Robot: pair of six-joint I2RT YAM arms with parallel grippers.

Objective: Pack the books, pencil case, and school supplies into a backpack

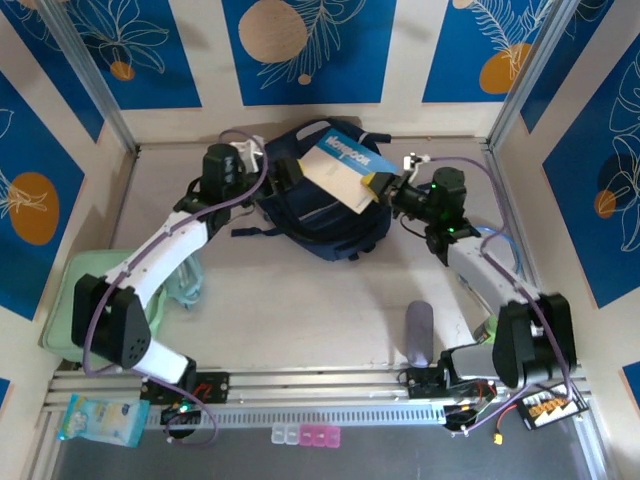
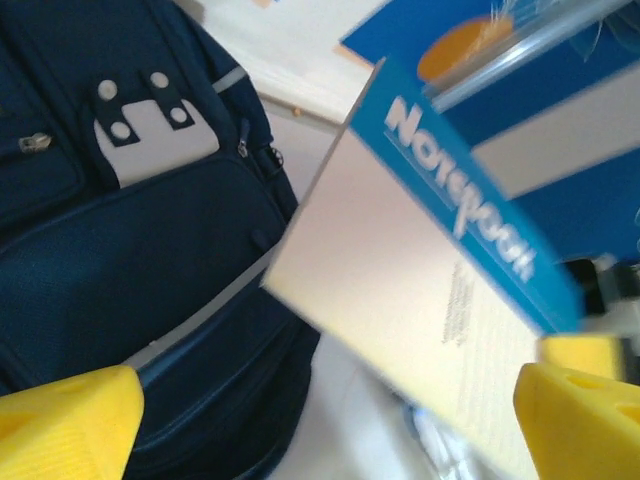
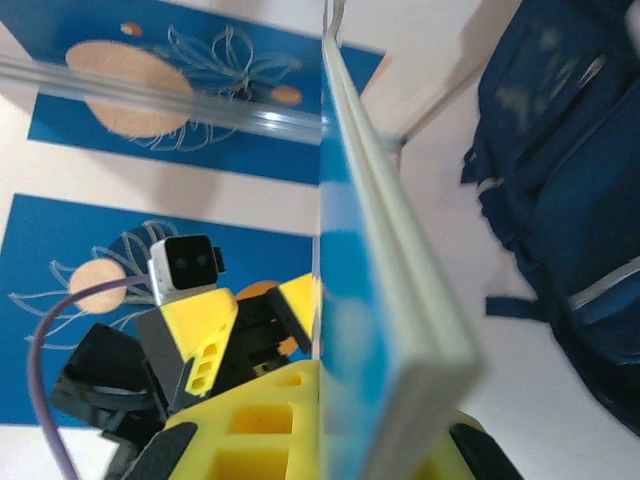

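Note:
My left gripper lowers next, turning its fingers down, onto the backpack's fabric fold beside the grey strip. It lies below the gripper, where the backpack looks shut.
The navy backpack lies at the back middle of the table. A white-and-blue notebook, one of the books, hangs tilted above it. My right gripper is shut on the notebook's right corner. In the right wrist view the notebook stands edge-on between my yellow fingers, with the backpack to the right. My left gripper stands open by the notebook's left edge. Its yellow fingers are wide apart with the notebook just beyond them. The grey pencil case lies near the right arm's base.
A pale green closed case sits at the left edge. A pale greenish item lies partly under the left arm. A blue packet rests on the front rail. Walls close in the back and both sides.

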